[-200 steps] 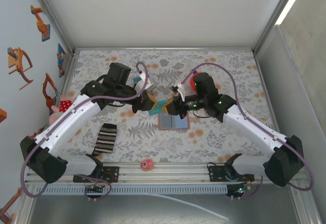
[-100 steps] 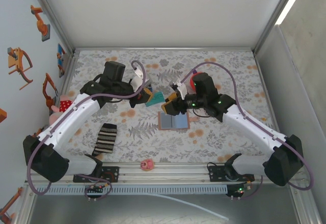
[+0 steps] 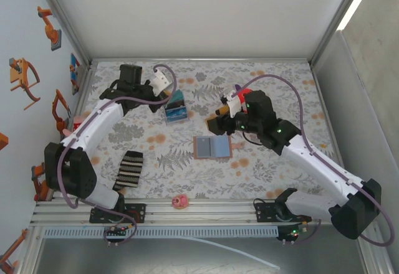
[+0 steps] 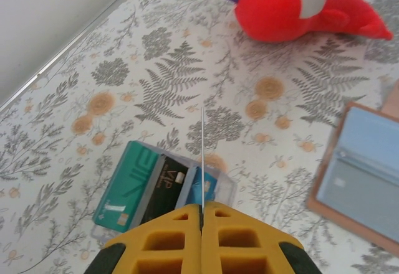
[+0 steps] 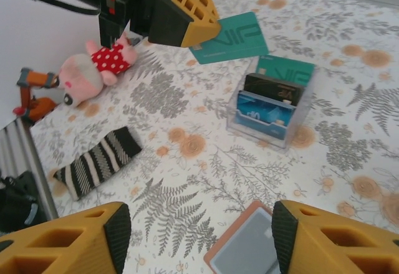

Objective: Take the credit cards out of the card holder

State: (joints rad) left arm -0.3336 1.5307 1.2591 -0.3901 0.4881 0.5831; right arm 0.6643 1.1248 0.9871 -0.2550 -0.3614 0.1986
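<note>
My left gripper is above and inward of the rack's teal-card slot (image 3: 177, 98) (image 4: 128, 184). It should move down and outward to release the teal credit card there.
The card holder (image 3: 212, 146) lies open on the floral mat, tan-brown with blue inner faces; it also appears as card holder (image 4: 365, 168) and card holder (image 5: 249, 252). My left gripper (image 3: 168, 94) (image 4: 202, 208) is shut on a teal credit card (image 5: 230, 37), edge-on in its own view, held just above a clear rack (image 3: 176, 111) (image 5: 271, 103). The rack holds teal, black and blue cards (image 4: 159, 187). My right gripper (image 3: 217, 122) (image 5: 199, 240) hangs open over the card holder's back edge, with nothing between its fingers.
A red plush (image 4: 299, 6) lies behind the right arm. A pink plush (image 5: 93, 68) sits by the left wall. A black-and-white striped sock (image 3: 129, 169) lies front left, and a small pink toy (image 3: 180, 201) is at the front rail.
The right gripper let go of the teal card and opened, drawing back to the right. The left gripper carried the card back and left to above the clear rack.
</note>
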